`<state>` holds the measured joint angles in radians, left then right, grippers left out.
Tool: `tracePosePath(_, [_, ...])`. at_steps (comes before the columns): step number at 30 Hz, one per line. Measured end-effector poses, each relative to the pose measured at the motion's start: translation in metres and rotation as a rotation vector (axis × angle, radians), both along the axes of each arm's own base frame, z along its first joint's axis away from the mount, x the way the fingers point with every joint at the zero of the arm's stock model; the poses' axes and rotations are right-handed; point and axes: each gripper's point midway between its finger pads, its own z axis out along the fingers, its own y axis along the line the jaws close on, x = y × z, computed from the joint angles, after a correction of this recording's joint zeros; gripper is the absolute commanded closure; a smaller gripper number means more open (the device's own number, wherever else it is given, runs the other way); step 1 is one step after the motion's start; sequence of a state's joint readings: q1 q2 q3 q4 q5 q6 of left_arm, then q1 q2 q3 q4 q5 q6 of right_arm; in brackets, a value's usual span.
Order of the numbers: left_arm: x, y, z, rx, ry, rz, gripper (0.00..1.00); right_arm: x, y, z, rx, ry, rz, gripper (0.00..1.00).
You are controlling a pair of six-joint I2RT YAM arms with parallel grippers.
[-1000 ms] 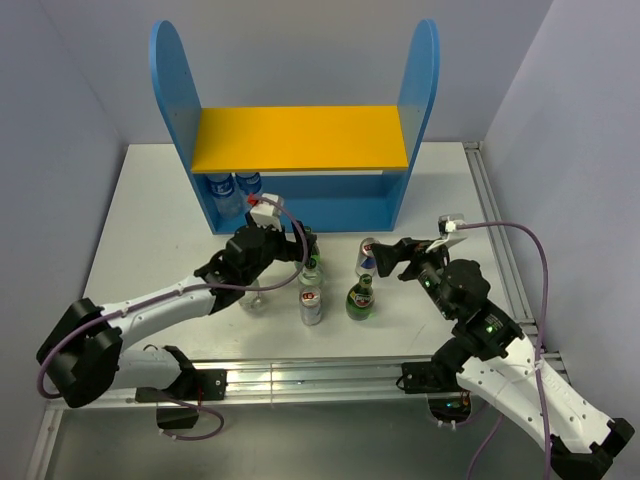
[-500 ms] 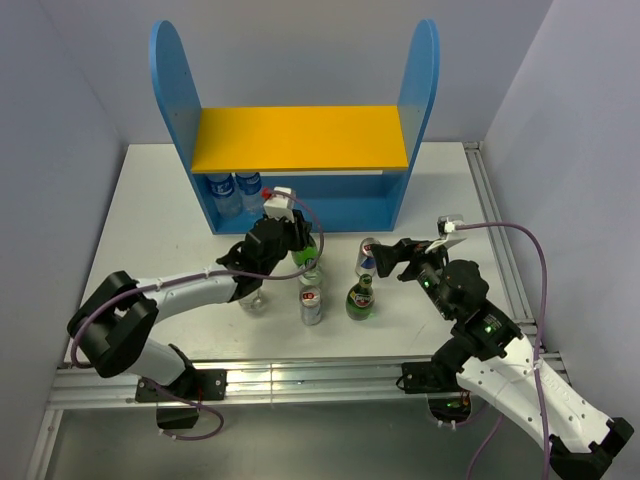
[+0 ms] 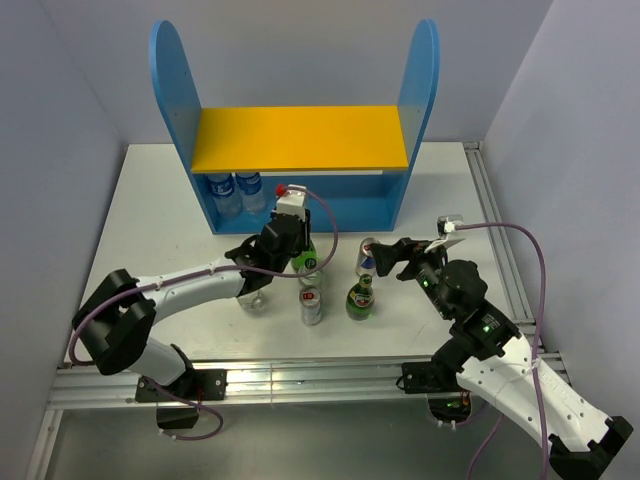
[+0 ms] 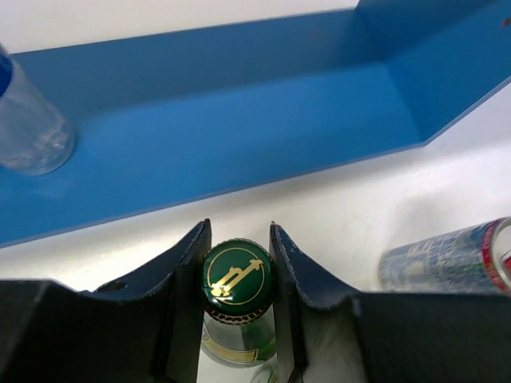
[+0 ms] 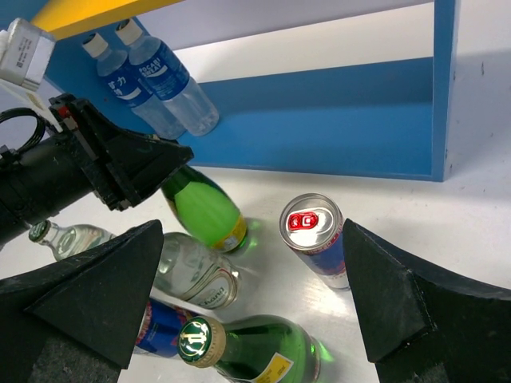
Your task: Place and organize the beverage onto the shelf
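Observation:
I should next lift my left gripper outward, to the left in the top view, onto the yellow level's end [image 3: 217, 139] above the water bottles, because that level is empty.
My left gripper [image 4: 238, 239] is shut on the green-and-gold cap of a dark green glass bottle [image 4: 237, 275], one finger on each side of it. From above, the left gripper [image 3: 292, 246] and that bottle [image 3: 306, 260] are just in front of the shelf [image 3: 300, 137]. The right gripper [image 5: 254, 231] is open and holds nothing. It hovers over a silver-blue can [image 5: 315, 233], a second green bottle [image 5: 255, 359], a clear bottle [image 5: 196, 273] and a blue can [image 5: 164, 327]. Another clear bottle [image 5: 68, 238] stands behind the left arm.
Two blue-labelled water bottles [image 3: 236, 190] stand at the left end of the shelf's lower tier. The blue base [image 4: 239, 120] lies right ahead of the left gripper. A silver-red can [image 3: 311, 303] and the green bottle [image 3: 360, 297] stand nearest the arms.
My left gripper has moved right and towards the shelf, and has shut on the green bottle's cap. The right arm has not moved.

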<state>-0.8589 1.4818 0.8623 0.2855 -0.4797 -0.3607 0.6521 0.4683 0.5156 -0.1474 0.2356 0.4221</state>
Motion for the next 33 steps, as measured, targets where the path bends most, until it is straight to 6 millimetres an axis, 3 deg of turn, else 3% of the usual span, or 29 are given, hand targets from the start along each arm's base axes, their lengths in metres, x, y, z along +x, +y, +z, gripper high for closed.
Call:
tracePosePath(5, [-0.002, 0.013, 0.017, 0.099, 0.012, 0.037, 1.0, 0.0, 0.0, 0.003, 0.008, -0.009, 0.0, 0.0])
tracePosePath(11, [0.003, 0.031, 0.087, 0.1, -0.084, 0.102, 1.0, -0.003, -0.002, 0.009, 0.027, -0.028, 0.0, 0.0])
tracePosePath(20, [0.01, 0.058, 0.231, 0.062, -0.271, 0.201, 1.0, -0.004, -0.003, 0.007, 0.034, -0.034, 0.0, 0.0])
tracePosePath(26, [0.022, 0.098, 0.342, -0.041, -0.411, 0.306, 1.0, -0.005, -0.003, 0.009, 0.039, -0.039, 0.0, 0.0])
tracePosePath(29, [0.036, 0.127, 0.37, -0.051, -0.452, 0.376, 1.0, -0.006, -0.003, 0.01, 0.043, -0.043, 0.003, 0.0])
tracePosePath(33, [0.061, 0.157, 0.367, -0.013, -0.449, 0.46, 1.0, -0.008, -0.004, 0.015, 0.059, -0.058, 0.009, 0.0])
